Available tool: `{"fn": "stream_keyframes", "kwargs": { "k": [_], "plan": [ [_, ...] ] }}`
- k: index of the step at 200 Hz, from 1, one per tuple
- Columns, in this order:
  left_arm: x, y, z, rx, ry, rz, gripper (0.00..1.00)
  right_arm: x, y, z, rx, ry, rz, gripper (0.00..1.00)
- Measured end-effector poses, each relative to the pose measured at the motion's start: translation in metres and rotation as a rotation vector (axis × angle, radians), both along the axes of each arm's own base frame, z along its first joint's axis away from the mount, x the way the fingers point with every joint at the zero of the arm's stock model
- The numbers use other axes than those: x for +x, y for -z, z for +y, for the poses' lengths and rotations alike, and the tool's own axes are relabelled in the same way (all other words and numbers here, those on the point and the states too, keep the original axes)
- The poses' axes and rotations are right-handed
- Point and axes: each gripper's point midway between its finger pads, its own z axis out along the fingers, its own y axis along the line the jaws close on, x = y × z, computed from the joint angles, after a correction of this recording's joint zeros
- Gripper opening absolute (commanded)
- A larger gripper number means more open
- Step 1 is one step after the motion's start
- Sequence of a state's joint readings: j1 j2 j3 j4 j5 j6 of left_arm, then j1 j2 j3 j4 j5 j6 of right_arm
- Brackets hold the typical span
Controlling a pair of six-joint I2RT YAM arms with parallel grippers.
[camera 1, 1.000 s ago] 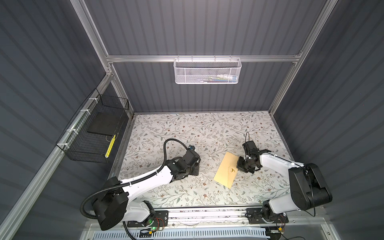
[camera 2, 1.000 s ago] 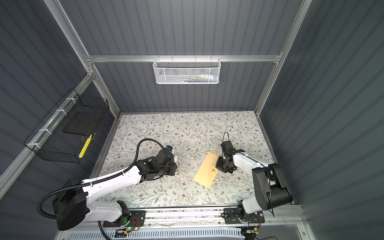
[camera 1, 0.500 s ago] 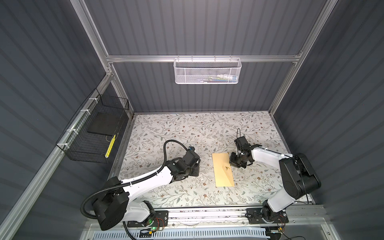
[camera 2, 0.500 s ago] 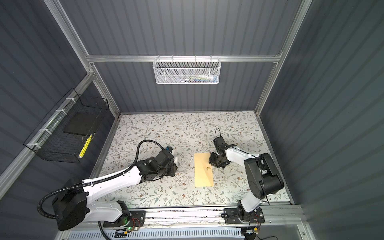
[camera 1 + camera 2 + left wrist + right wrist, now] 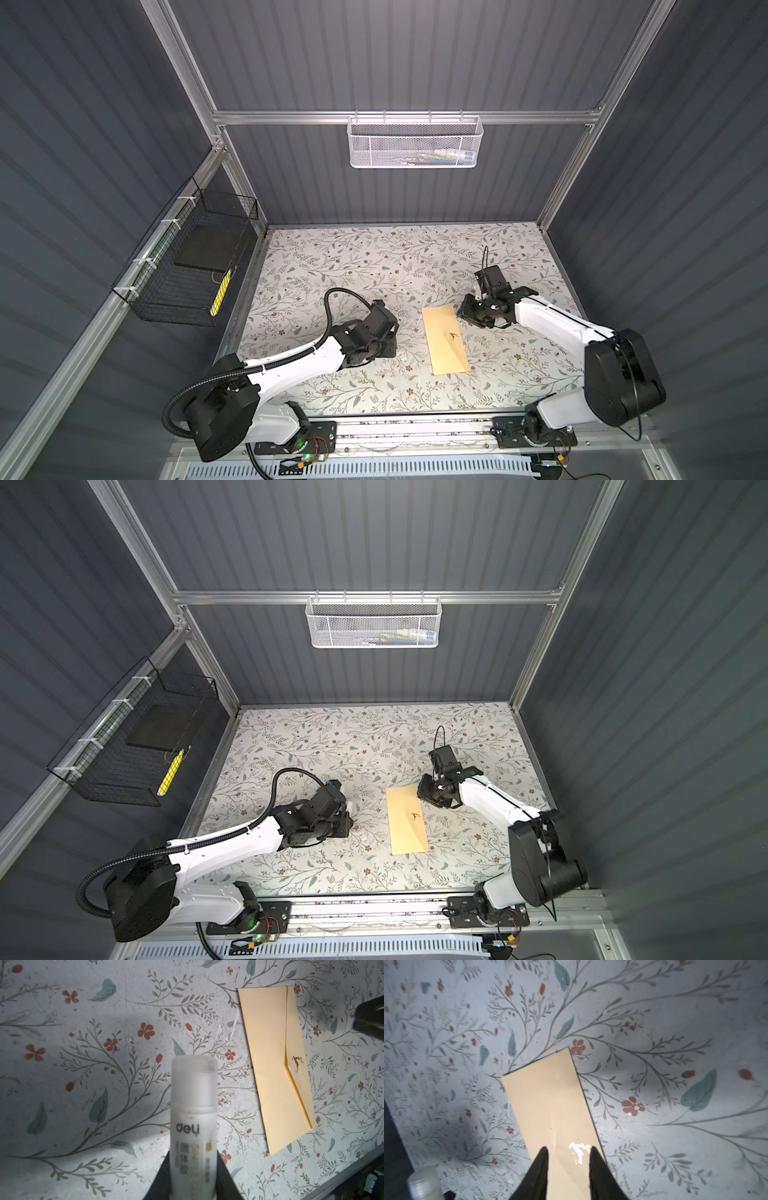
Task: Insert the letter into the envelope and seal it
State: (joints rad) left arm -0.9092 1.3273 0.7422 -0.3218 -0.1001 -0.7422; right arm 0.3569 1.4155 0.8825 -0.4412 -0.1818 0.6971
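The flap is folded down, so my left gripper should next lower the capped glue stick onto bare tabletop (image 5: 232,1098) beside the envelope below and release it.
The tan envelope (image 5: 445,340) (image 5: 407,820) lies flat on the floral table, its flap folded down and a gold deer mark (image 5: 297,1062) at the flap's tip. My right gripper (image 5: 465,311) (image 5: 568,1148) hovers open over the envelope's far end, with only the envelope (image 5: 550,1105) showing between its fingers. To the left of the envelope, my left gripper (image 5: 380,332) (image 5: 193,1159) is shut on a white glue stick (image 5: 193,1105) with its cap on. The letter shows in no view.
A white mesh basket (image 5: 415,143) hangs on the back wall. A black wire basket (image 5: 187,274) on the left wall holds a dark pad and a yellow item. The metal rail (image 5: 415,428) runs along the table's front edge.
The right gripper swung the envelope from slanted to lengthwise and shifted it left, then opened its jaws over the far end. The left arm and glue stick have moved slightly toward the table's front.
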Motion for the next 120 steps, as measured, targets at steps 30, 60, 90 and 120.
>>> {"fn": "stream_keyframes", "kwargs": {
  "k": [30, 60, 90, 120],
  "plan": [
    [-0.003, 0.002, 0.0, 0.001, 0.005, 0.016, 0.0, 0.002, -0.05, -0.001, 0.029, -0.033, -0.164, 0.66],
    [-0.007, 0.01, 0.002, 0.03, 0.01, 0.039, 0.0, -0.005, -0.096, -0.003, 0.045, -0.079, -0.324, 0.87],
    [-0.014, 0.029, 0.003, 0.089, 0.019, 0.084, 0.0, -0.018, -0.142, -0.007, 0.073, -0.111, -0.489, 0.99],
    [-0.02, 0.041, 0.0, 0.14, 0.024, 0.11, 0.0, -0.034, -0.17, -0.011, 0.102, -0.129, -0.598, 0.99]
  ]
}}
